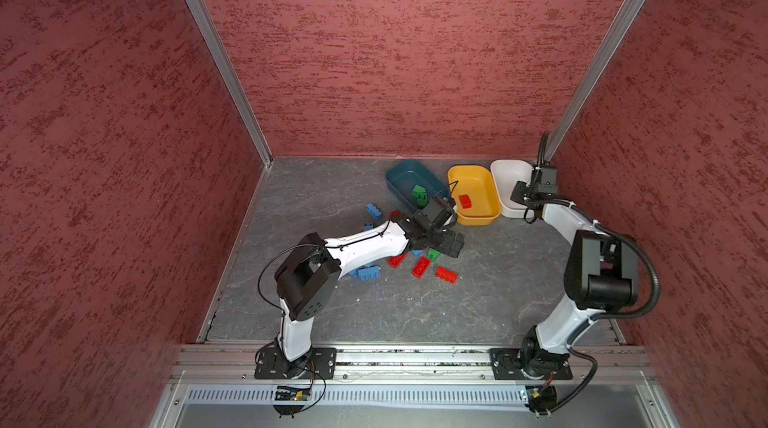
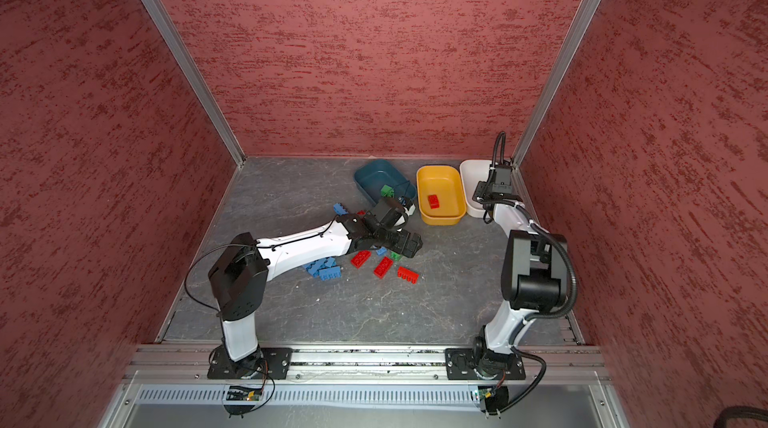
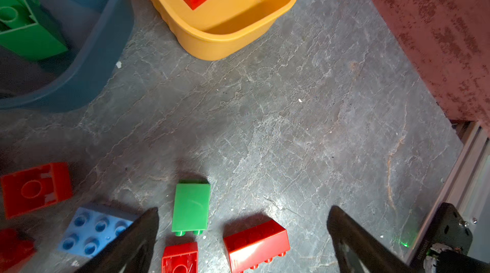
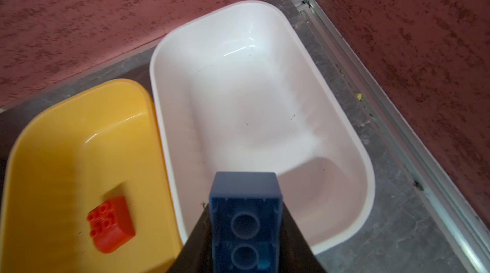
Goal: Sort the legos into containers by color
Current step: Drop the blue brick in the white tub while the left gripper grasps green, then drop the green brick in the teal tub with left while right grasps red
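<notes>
The green brick lies below my left gripper, between its open fingers, so next I will lower the gripper and close it across the brick's long sides.
My right gripper is shut on a blue lego, held above the near end of the white tub, which holds nothing. My left gripper hangs open low over the loose legos; a green brick and a red brick lie on the floor between its fingers. In both top views the teal tub holds green bricks and the orange-yellow tub holds one red brick.
Loose red bricks and blue bricks lie under and beside the left arm, with another blue brick further back. The three tubs stand in a row at the back right, by the red wall.
</notes>
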Robot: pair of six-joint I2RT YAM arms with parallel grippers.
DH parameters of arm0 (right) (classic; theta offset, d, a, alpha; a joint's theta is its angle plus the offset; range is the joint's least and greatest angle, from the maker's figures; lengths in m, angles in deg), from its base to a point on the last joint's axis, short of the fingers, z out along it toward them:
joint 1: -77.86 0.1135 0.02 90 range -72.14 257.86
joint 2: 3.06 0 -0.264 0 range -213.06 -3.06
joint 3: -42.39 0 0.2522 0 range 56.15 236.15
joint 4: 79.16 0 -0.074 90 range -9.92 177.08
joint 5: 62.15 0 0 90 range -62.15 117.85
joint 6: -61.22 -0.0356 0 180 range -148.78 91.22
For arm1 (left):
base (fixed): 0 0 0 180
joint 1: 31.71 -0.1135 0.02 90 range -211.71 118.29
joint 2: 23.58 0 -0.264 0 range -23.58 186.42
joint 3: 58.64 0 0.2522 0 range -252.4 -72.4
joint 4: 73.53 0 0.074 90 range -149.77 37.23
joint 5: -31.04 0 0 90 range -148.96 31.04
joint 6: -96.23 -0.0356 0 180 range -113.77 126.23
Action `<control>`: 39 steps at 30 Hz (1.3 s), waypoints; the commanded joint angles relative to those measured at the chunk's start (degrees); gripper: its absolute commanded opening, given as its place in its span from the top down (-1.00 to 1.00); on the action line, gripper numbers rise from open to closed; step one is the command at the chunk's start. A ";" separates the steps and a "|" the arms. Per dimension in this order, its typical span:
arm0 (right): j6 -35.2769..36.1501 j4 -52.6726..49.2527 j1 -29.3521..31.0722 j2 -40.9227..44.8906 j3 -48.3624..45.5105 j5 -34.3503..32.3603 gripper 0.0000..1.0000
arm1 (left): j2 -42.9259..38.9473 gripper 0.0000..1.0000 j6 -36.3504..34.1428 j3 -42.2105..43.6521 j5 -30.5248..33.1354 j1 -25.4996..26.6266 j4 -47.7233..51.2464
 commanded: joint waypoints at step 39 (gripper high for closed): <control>-9.19 -1.11 4.41 19.50 -11.15 12.95 -0.97 | 21.31 -0.05 -6.52 -20.19 5.18 -2.24 26.24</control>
